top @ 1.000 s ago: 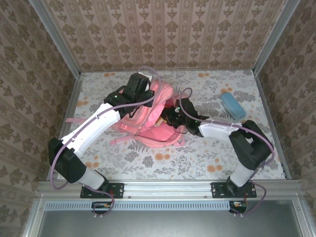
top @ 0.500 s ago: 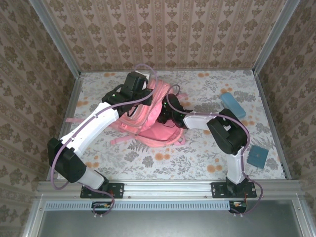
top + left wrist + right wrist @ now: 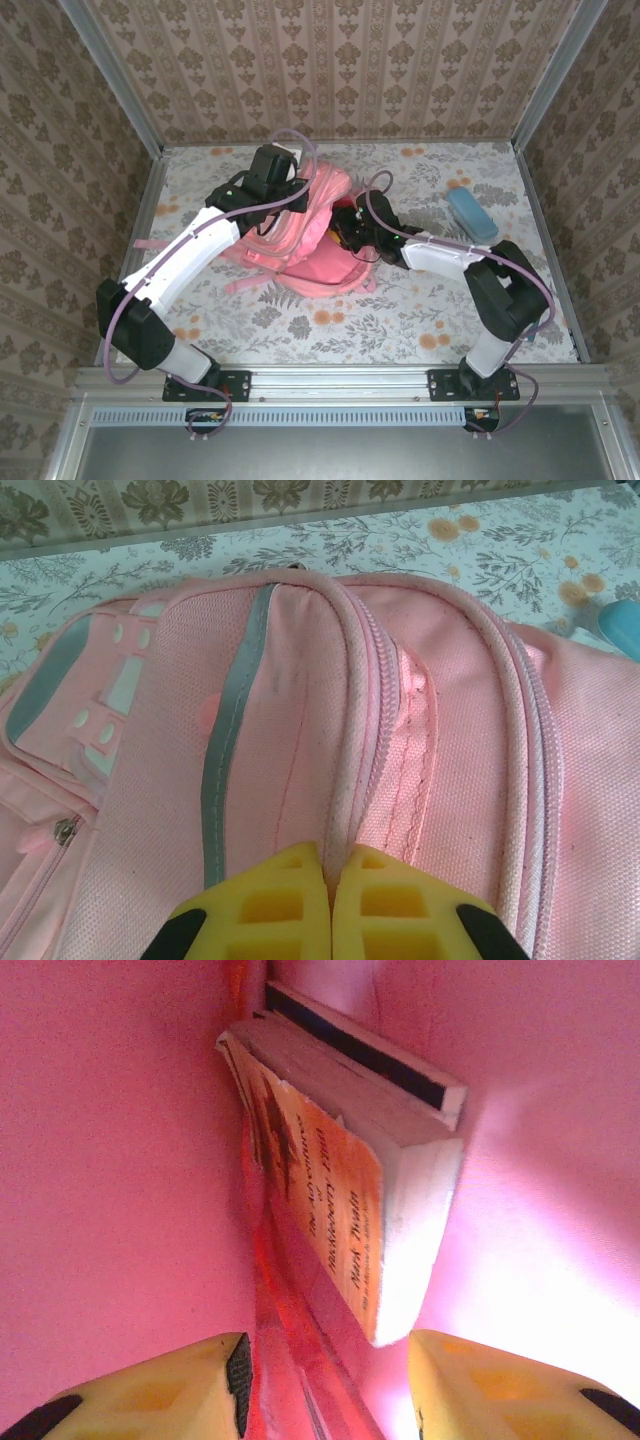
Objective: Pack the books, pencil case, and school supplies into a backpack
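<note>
The booklet is inside the backpack, so I need to swing the backpack's piped rim in my left gripper across the backpack's opening next and let go of it.
The pink backpack lies mid-table with its mouth turned right. My left gripper is shut on the piped zip rim of the backpack, holding it up. My right gripper reaches into the mouth. In the right wrist view it stands open inside the pink lining. The orange booklet leans there against a dark book, its lower corner just ahead of the open jaws, touching neither finger. The light blue pencil case lies on the table at the right, its end showing past the backpack.
A pink strap trails left of the backpack over the floral table. Metal rails and wallpapered walls close in the left, right and far sides. Open room lies in front of the backpack.
My right jaws have opened inside the backpack. The right arm's elbow swung up and in, then back out to the right. The left gripper has kept its hold on the rim.
</note>
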You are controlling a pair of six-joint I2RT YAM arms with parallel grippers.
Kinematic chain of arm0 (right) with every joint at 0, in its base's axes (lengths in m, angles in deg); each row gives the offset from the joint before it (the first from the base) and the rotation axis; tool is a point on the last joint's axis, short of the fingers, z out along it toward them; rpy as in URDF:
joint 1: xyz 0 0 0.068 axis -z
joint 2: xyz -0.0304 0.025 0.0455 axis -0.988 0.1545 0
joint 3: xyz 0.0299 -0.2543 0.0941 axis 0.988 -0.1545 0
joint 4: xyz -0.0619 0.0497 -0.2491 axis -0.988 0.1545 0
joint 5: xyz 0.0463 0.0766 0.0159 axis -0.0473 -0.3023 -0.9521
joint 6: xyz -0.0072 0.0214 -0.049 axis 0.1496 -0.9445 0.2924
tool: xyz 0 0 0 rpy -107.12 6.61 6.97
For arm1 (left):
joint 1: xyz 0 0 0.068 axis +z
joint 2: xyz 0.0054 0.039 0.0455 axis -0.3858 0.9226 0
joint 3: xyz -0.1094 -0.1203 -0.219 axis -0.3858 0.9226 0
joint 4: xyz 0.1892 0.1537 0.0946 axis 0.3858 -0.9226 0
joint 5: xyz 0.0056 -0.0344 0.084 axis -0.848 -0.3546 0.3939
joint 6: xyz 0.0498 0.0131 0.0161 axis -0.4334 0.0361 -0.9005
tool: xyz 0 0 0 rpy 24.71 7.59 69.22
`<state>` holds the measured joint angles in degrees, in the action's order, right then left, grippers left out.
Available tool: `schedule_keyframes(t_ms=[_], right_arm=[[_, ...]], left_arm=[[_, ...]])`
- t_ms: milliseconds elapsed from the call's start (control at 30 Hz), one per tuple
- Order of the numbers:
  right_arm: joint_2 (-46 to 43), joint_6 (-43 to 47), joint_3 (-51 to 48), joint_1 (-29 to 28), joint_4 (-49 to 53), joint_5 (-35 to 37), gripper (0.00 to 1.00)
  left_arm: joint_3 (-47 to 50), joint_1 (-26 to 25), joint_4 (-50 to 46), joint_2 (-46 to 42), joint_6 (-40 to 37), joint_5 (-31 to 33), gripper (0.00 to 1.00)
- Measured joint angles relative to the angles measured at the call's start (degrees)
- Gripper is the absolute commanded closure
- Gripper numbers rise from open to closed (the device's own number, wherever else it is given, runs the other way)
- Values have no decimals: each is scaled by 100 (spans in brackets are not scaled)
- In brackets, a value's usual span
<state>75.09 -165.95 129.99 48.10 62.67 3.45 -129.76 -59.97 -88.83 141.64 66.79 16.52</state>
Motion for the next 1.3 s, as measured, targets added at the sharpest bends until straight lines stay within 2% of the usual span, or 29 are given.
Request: schedule_keyframes(t_ms=[200, 333, 400, 433, 600, 667, 800, 933, 1067, 1167, 1300], right_arm=[[-1123, 442, -387, 269, 741, 188, 49], [-1939, 673, -907, 699, 1145, 341, 47], [-2297, 804, -1224, 949, 1453, 503, 42], [-2415, 874, -1338, 1038, 1602, 588, 39], [-3095, 1272, -1797, 1447, 2417, 933, 30], [-3248, 1460, -1814, 1547, 2643, 1014, 26], [-3331, 1954, -1731, 1600, 3014, 1091, 24], [-3276, 2337, -1497, 1521, 3281, 1108, 23], [-3080, 2514, -1248, 1209, 3324, 1147, 22], [-2870, 2557, -1080, 903, 3333, 1178, 18], [-2538, 2605, -935, 562, 3316, 1198, 16]], left_arm=[[4, 31, 98, 142, 83, -186, 95], [4, 31, 293, 404, 199, -417, 94], [-26, 31, 420, 623, 299, -581, 90], [-68, 31, 448, 728, 348, -649, 86], [-450, 33, 772, 1405, 726, -1224, 48], [-614, 39, 809, 1582, 859, -1379, 39], [-645, 98, 761, 1613, 1075, -1421, 30], [-79, 271, 789, 1185, 1362, -1355, 27], [1003, 599, 708, 278, 1773, -1241, 25], [1799, 826, 605, -409, 2135, -1119, 25], [2614, 876, 555, -1032, 2704, -1073, 28]])
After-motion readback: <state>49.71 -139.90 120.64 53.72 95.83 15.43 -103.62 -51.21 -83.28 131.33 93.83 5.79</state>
